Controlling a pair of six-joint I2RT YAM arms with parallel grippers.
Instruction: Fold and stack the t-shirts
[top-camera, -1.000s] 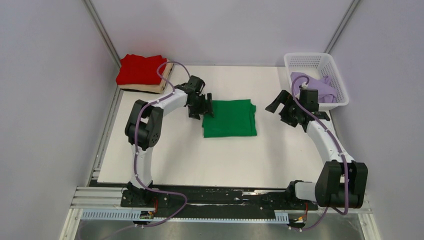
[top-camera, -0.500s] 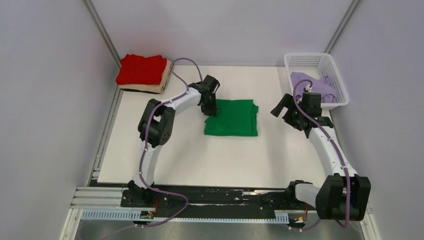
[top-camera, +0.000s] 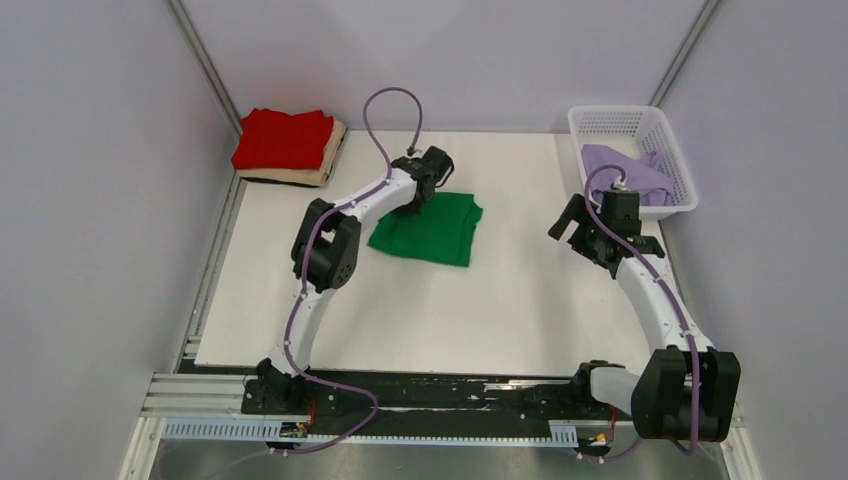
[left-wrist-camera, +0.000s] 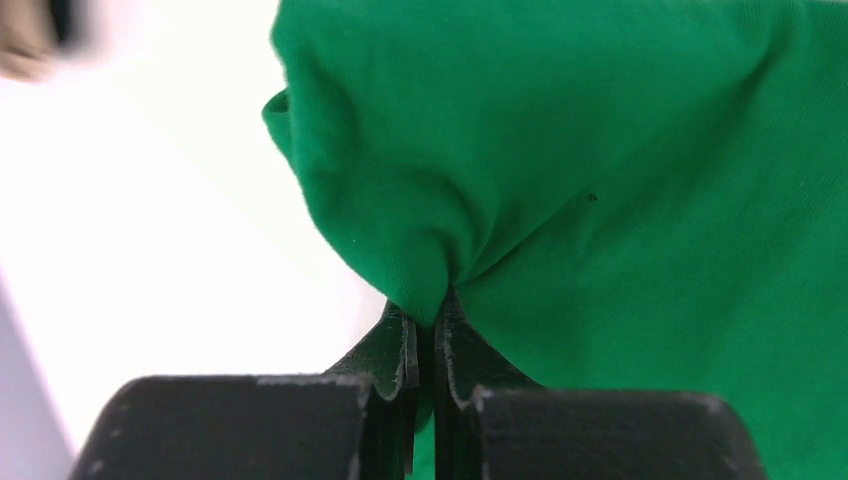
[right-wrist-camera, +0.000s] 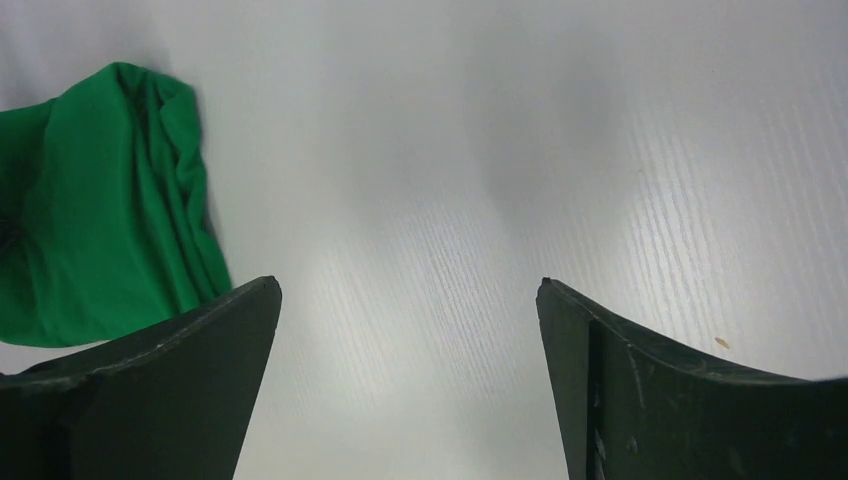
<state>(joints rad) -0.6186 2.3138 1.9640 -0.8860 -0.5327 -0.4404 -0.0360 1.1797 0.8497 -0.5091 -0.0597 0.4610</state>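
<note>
I should next lift the folded green t-shirt in my left gripper over the stacked red t-shirt (top-camera: 284, 140), outward to the gripper's left in the top view, and let go of it.
A folded bright green t-shirt (top-camera: 430, 228) lies mid-table, skewed and rumpled. My left gripper (top-camera: 424, 196) is shut on its left edge; in the left wrist view the green t-shirt (left-wrist-camera: 620, 200) bunches into the closed jaws of that left gripper (left-wrist-camera: 430, 318). A folded red t-shirt (top-camera: 284, 138) rests on a tan t-shirt (top-camera: 322, 166) at the back left. A pale lavender t-shirt (top-camera: 622, 170) lies crumpled in the basket. My right gripper (top-camera: 578, 222) hovers open at the right; the right gripper (right-wrist-camera: 408, 290) shows bare table between its fingers, the green t-shirt (right-wrist-camera: 95, 200) off to its left.
A white lattice basket (top-camera: 630, 124) stands at the back right corner of the white table (top-camera: 500, 320). Grey walls close in both sides. The black rail with the arm bases (top-camera: 440, 392) runs along the near edge.
My left gripper moved to the green t-shirt's far edge, shut on it, and dragged the shirt left and back, skewing it. The right arm shifted only slightly.
</note>
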